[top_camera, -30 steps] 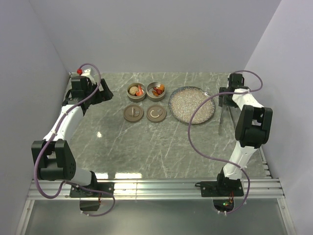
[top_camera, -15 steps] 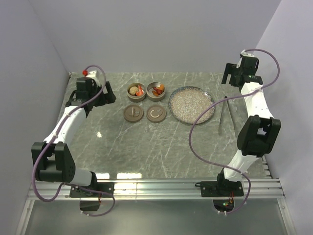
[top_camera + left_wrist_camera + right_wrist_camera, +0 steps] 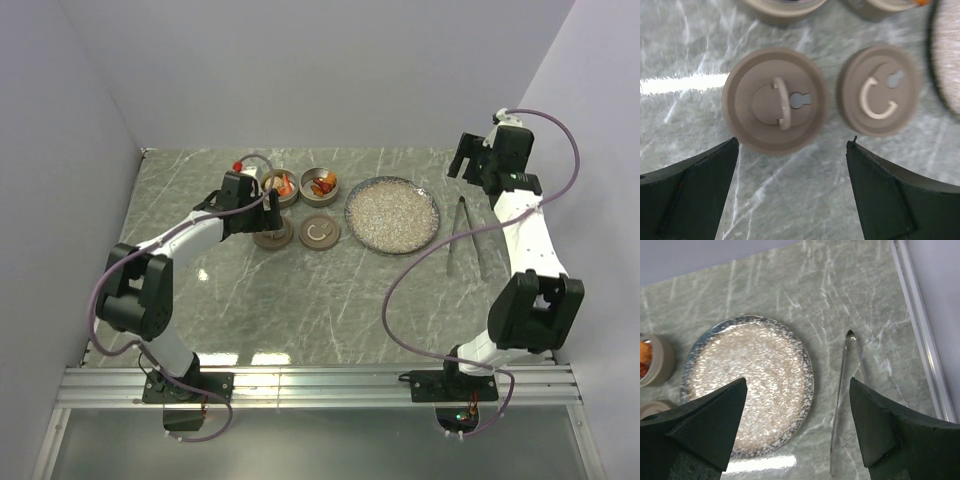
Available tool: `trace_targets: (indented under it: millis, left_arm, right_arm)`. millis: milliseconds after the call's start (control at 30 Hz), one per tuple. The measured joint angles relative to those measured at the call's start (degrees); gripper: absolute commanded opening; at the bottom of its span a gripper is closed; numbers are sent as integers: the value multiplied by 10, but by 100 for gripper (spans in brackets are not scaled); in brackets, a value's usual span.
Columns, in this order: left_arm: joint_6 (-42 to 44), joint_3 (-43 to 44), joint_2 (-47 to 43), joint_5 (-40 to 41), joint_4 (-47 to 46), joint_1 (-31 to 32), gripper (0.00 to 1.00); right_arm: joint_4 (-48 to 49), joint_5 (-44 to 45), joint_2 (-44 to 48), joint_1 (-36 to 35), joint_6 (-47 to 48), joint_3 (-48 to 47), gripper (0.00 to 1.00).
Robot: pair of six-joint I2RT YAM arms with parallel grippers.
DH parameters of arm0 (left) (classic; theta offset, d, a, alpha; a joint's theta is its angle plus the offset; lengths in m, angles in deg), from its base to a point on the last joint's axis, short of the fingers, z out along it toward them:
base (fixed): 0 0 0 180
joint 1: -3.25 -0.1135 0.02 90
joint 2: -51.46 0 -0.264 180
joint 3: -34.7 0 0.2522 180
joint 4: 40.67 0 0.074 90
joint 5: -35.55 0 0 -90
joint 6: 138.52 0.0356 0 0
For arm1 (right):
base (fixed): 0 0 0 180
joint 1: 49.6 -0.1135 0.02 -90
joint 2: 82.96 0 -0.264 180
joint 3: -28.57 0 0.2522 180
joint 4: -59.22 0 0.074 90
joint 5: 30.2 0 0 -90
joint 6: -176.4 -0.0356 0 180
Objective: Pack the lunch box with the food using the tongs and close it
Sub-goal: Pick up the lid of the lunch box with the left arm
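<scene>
The left gripper goes down onto the raised handle of the lid [image 3: 274, 234] [image 3: 783, 103] beneath it next. One finger goes on each side, since that narrow bar stands up between them.
The lunch box is two round grey pots [image 3: 279, 187] [image 3: 320, 185] at the back, standing open. The food [image 3: 286, 184] sits inside them: a beige ball with an orange piece in the left pot, orange-red bits [image 3: 322, 185] in the right. Their two lids [image 3: 776, 100] [image 3: 879, 90] lie flat in front. My left gripper [image 3: 262, 215] [image 3: 794, 145] hovers open just above the left lid [image 3: 272, 232], holding nothing. The tongs [image 3: 466, 235] [image 3: 840, 395] lie splayed on the table, right of the plate. My right gripper [image 3: 462, 160] [image 3: 797, 382] hangs open and empty high above them.
A speckled grey plate [image 3: 392, 215] [image 3: 750, 405] lies between the pots and the tongs with nothing on it. Walls close in the table at the back and both sides. A metal rail [image 3: 920, 325] runs along the right edge.
My left arm swung from the back-left corner to over the left lid. My right gripper rose and drew back from the tongs, which now lie splayed open on the table.
</scene>
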Motion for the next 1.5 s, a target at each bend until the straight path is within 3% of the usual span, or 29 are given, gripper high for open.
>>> trace_targets:
  millis: [267,467,600,767,1100,1500]
  left_arm:
    - [-20,10,58,16,-25,13,89]
    - [-24,52,104,23,-38,19,74]
    - [-25,67,125,41,-37,19,57]
    - [-26,80,143,66,-24,19,50]
    - [-30,84,147,80,-5,20,25]
    - [-28,82,147,68,5,21,21]
  right_arm:
    - [25,-15,49,-3,-2,26,87]
    - [28,-28,48,-3,-7,32,84]
    - [28,-34,48,-3,-9,32,82]
    - [28,-40,46,-3,-13,32,82]
    - [28,-42,45,-3,-15,33,81]
    - [40,-44,45,-3,-15,53,81]
